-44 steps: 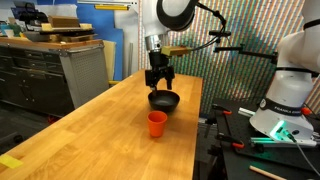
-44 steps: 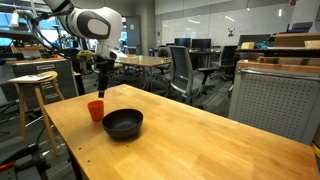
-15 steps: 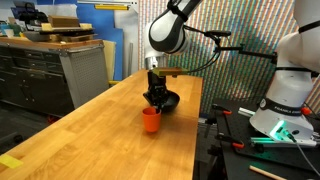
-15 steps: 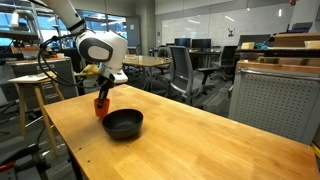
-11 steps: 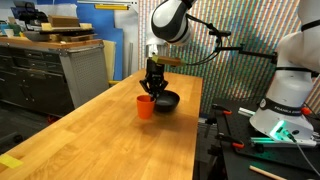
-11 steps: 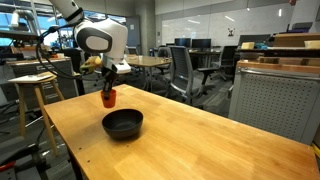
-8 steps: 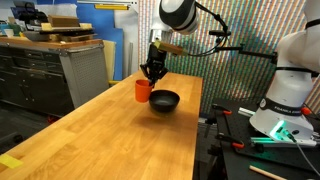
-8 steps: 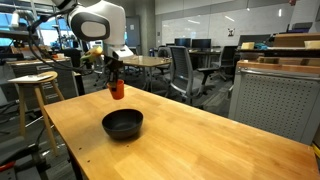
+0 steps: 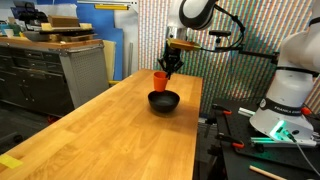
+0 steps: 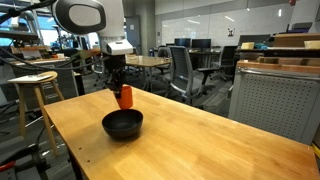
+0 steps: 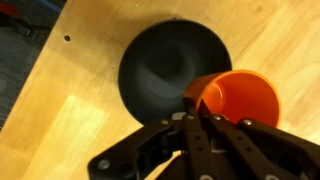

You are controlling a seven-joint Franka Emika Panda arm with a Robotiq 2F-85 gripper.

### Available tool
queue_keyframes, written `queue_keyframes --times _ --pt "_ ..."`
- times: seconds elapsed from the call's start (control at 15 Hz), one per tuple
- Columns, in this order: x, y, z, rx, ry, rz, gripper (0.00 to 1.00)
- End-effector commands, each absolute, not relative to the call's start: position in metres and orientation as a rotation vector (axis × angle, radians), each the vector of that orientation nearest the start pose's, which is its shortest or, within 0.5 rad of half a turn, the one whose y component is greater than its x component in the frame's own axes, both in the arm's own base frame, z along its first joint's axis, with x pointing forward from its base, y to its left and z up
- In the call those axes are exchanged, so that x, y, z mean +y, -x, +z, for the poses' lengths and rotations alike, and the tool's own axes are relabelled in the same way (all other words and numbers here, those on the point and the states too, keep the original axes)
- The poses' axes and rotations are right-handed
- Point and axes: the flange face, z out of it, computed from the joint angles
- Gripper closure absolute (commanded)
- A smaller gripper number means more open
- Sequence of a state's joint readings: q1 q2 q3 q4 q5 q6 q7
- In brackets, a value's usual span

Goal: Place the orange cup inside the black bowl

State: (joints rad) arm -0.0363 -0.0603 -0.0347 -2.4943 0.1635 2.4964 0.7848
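Observation:
The orange cup hangs above the bowl's rim, so I should move my gripper to the left in the wrist view and down, and release the cup inside the black bowl [image 9: 163, 99] [image 11: 170, 72].
The orange cup [image 9: 160, 79] hangs in the air, pinched by its rim in my gripper [image 9: 168, 68], which is shut on it. It hovers just above the black bowl [image 9: 163, 102], which rests on the wooden table [image 9: 110, 130]. In the other exterior view the orange cup [image 10: 124, 97] hangs tilted below my gripper [image 10: 117, 85], over the far rim of the black bowl [image 10: 122, 124]. In the wrist view the fingers [image 11: 196, 112] clamp the near wall of the orange cup [image 11: 245, 98], with the black bowl [image 11: 168, 68] beneath and to the left.
The table [image 10: 170, 140] is a long butcher-block top. Its edge [image 9: 200, 120] runs close to the bowl, with a dark bench and a white machine [image 9: 285, 100] beyond. A stool [image 10: 35, 85] and office chairs [image 10: 185, 70] stand past the table.
The gripper closed on the cup on the table, lifted it and carried it over to above the bowl. The bowl has not moved.

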Motion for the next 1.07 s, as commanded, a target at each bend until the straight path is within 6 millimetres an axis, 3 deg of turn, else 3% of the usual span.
queue_keyframes --times 0.0,0.53,0.73,0.8,0.93,1.0 --pt "-0.041 -0.457 0.292 1.494 2.646 0.091 0.99" --pt "-0.062 -0.469 0.229 1.576 2.612 0.204 0.99" --pt "-0.07 -0.476 0.216 1.592 2.592 0.189 0.96" --pt "-0.069 -0.478 0.215 1.589 2.585 0.187 0.71" --pt "-0.056 -0.478 0.227 1.532 2.579 0.175 0.62" --pt "-0.047 -0.476 0.239 1.481 2.596 0.166 0.53"
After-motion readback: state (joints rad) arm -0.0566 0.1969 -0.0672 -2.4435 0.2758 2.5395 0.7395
